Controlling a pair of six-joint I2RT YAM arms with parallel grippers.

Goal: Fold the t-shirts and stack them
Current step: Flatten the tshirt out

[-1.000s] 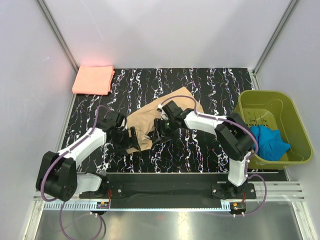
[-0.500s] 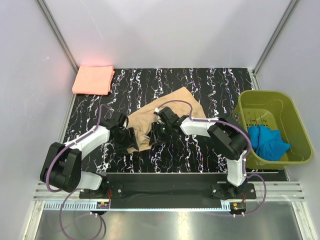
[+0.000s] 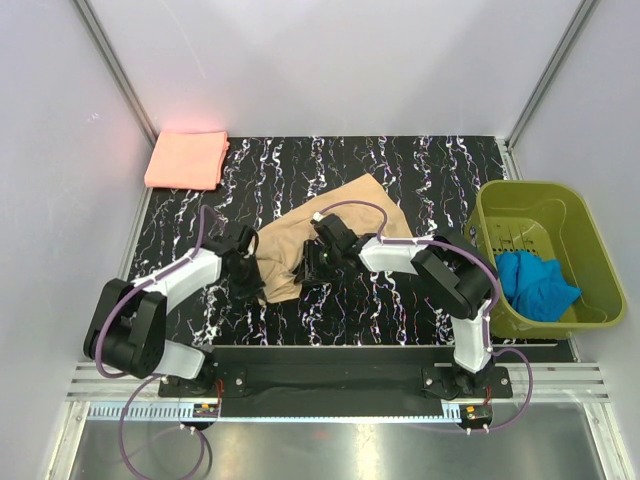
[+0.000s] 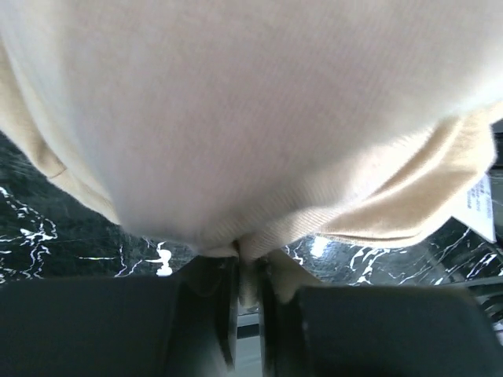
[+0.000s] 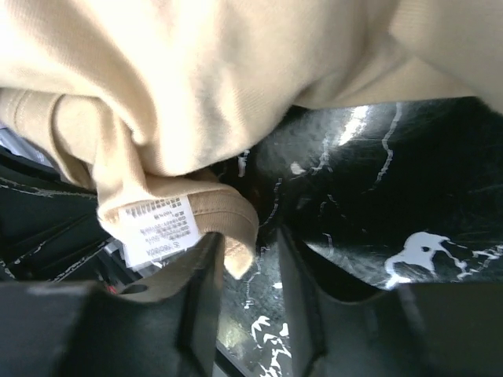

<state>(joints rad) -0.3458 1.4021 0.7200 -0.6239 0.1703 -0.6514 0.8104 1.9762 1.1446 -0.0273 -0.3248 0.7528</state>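
Note:
My left gripper holds the fold of the tan shirt and will next lift, swing across and down, and release it over the bare table to its right in the top view.
A tan-beige t-shirt [image 3: 335, 225] lies crumpled in the middle of the black marbled table. A salmon-pink t-shirt [image 3: 187, 160] rests folded at the far left corner. My left gripper [image 3: 253, 272] is at the tan shirt's near left edge, shut on a pinched fold of its cloth [image 4: 247, 271]. My right gripper [image 3: 310, 265] is at the near edge just to the right. In the right wrist view it [image 5: 250, 253] stands open, with the ribbed hem [image 5: 236, 236] and white label [image 5: 161, 228] against its left finger and a gap to the other.
An olive-green plastic basket [image 3: 590, 240] stands at the right edge of the table with a blue cloth [image 3: 535, 283] inside. Bare marbled tabletop [image 3: 420, 165] lies behind the tan shirt. Grey walls close in the back and sides.
My left gripper has closed on the tan shirt's near edge. The right gripper's jaws have narrowed around the hem, and it has shifted slightly left.

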